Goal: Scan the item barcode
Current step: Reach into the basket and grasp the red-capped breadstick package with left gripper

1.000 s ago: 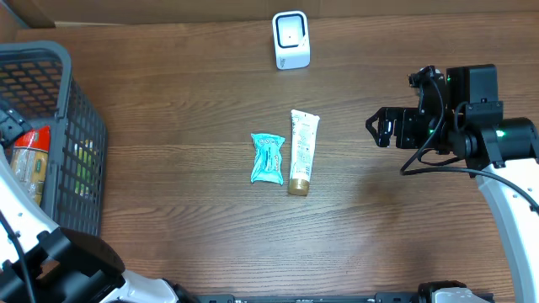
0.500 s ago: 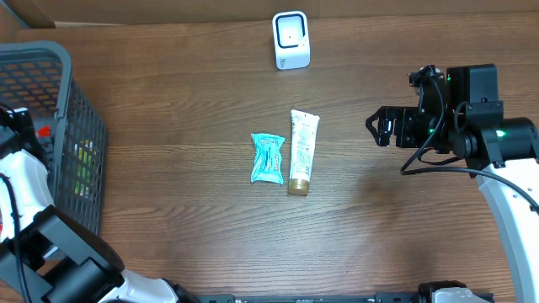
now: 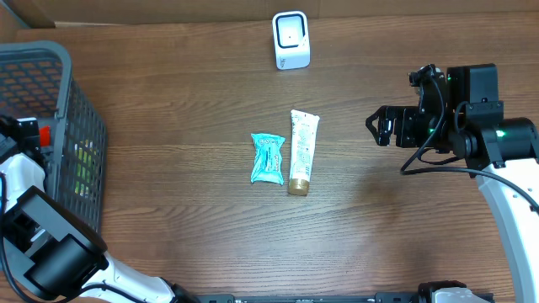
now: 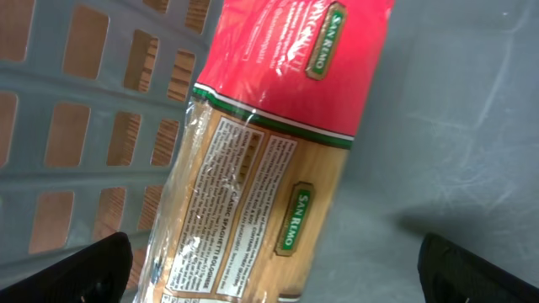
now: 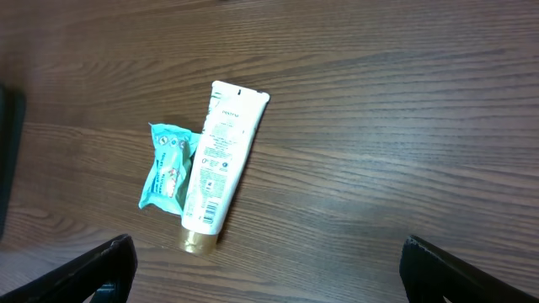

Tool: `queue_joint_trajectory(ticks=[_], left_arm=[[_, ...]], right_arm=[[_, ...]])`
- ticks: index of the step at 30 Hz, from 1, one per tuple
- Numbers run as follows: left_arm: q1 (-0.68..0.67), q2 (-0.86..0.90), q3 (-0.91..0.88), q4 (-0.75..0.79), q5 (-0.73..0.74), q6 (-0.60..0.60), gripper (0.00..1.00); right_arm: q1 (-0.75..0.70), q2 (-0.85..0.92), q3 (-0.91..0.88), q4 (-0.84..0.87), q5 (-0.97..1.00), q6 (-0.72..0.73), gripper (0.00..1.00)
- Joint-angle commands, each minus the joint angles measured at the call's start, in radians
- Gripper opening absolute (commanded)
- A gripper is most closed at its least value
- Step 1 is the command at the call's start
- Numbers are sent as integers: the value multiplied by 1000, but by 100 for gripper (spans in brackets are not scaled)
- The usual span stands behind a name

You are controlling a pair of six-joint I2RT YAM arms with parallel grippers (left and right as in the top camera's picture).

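My left gripper lowers onto the clear window of the spaghetti pack (image 4: pixel 278 151) by the white label next and closes, since it lies below, between open fingers.
A spaghetti pack (image 4: pixel 278 151), red at one end with a clear window and a white label, lies in the grey basket (image 4: pixel 455 126). My left gripper (image 4: pixel 278 278) hovers open over it, one finger on each side, touching nothing. On the table lie a white tube with a gold cap (image 3: pixel 301 151) and a teal packet (image 3: pixel 268 157), side by side. The white scanner (image 3: pixel 291 39) stands at the back. My right gripper (image 3: pixel 381 128) hangs open to the right of the tube (image 5: pixel 221 168), empty.
The dark grey lattice basket (image 3: pixel 84 160) stands at the table's left edge, with my left arm (image 3: pixel 25 194) reaching into it. A cardboard wall runs along the back of the table. Bare wood lies between the tube and the right arm.
The left arm has swung further over the basket and now covers most of the spaghetti pack seen from overhead. Its jaws have spread wider. The right arm has not moved.
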Motion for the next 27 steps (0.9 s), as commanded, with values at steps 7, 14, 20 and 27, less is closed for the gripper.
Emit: queue_joint_trajectory(ticks=[7,14,20,27], left_arm=[[67,79,-9,11,67,7,100],[91,122,-9,-1,100,3,100],[84,170,-9,-51,140,-43,68],[74,170,-9,-80,175,-114,4]], right_arm=[[4,-2,23,15,-2,-4,100],[4,-2,23,16,-6,-3,100],[4,-2,23,20,-6,-4,100],[4,-2,23,31,-6,-3,100]])
